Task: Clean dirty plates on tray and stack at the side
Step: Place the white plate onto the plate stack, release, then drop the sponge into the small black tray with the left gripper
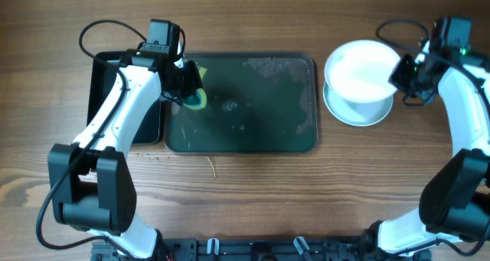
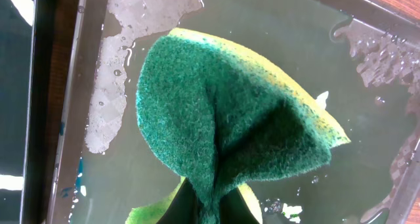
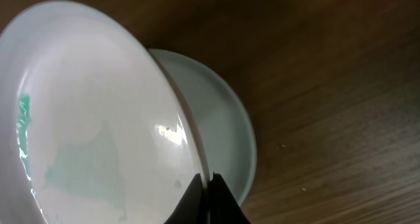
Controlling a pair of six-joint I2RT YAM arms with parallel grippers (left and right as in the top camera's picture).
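Note:
My right gripper will next lower the white plate onto the pale blue plate, which lies below it, and then let go of the white plate's rim.
The dark green-black tray lies mid-table, wet and smeared, with no plates on it. My left gripper is shut on a green and yellow sponge over the tray's left end. My right gripper is shut on the rim of a white plate and holds it tilted above a pale blue plate lying on the table right of the tray. The held plate carries a faint teal smear; the pale blue plate lies under it. A third plate is not visible.
A smaller black tub stands left of the tray, partly under my left arm. A thin pale curved mark shows on the wooden table in front of the tray. Foam patches lie in the tray.

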